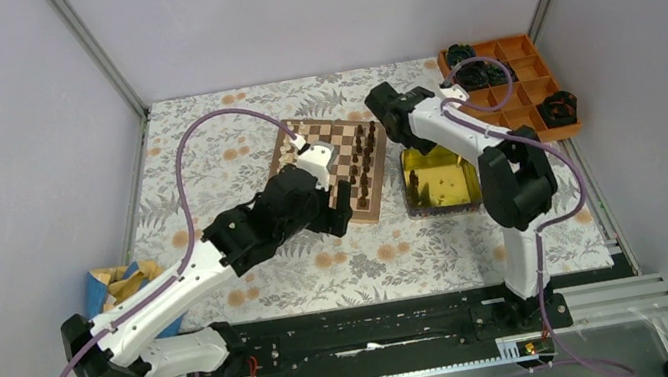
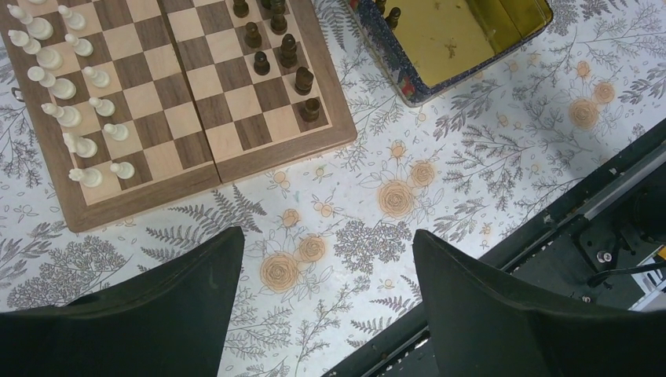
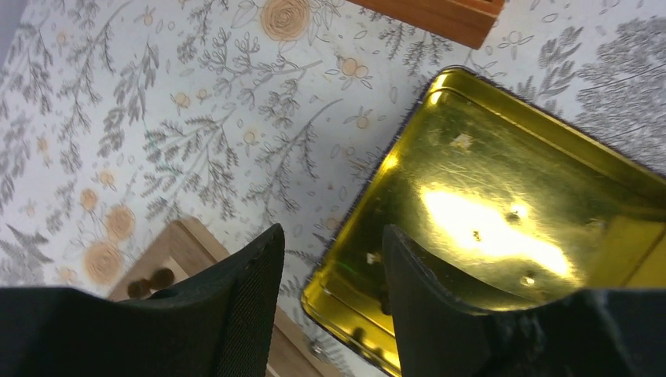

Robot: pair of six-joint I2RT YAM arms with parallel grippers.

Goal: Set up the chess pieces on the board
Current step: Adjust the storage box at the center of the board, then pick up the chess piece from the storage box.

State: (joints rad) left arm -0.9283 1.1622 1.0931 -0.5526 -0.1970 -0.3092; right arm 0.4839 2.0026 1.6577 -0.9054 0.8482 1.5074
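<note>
The right gripper turns and comes back and down onto the nearer dark piece (image 1: 413,181) next, as the piece stands below it in the tin, still off the board.
The board (image 2: 141,206) lies at the upper left of the left wrist view. The cream chess pieces (image 2: 75,118) stand in two rows along its left side. The dark pieces (image 2: 287,51) stand in two rows along its right side. My left gripper (image 2: 326,259) hangs open over the flowered cloth just in front of the board, with nothing between its fingers. My right gripper (image 3: 334,251) is open and empty above the gap between the board's corner (image 3: 181,243) and the yellow tin (image 3: 503,204). In the top view the board (image 1: 343,141) is partly hidden by the left arm.
The yellow tin (image 1: 440,182) sits right of the board, and a few dark pieces (image 2: 391,16) stand in its corner. An orange compartment tray (image 1: 516,84) with black gear-like lumps (image 1: 560,107) stands at the back right. A blue bundle (image 1: 117,284) lies at the left edge.
</note>
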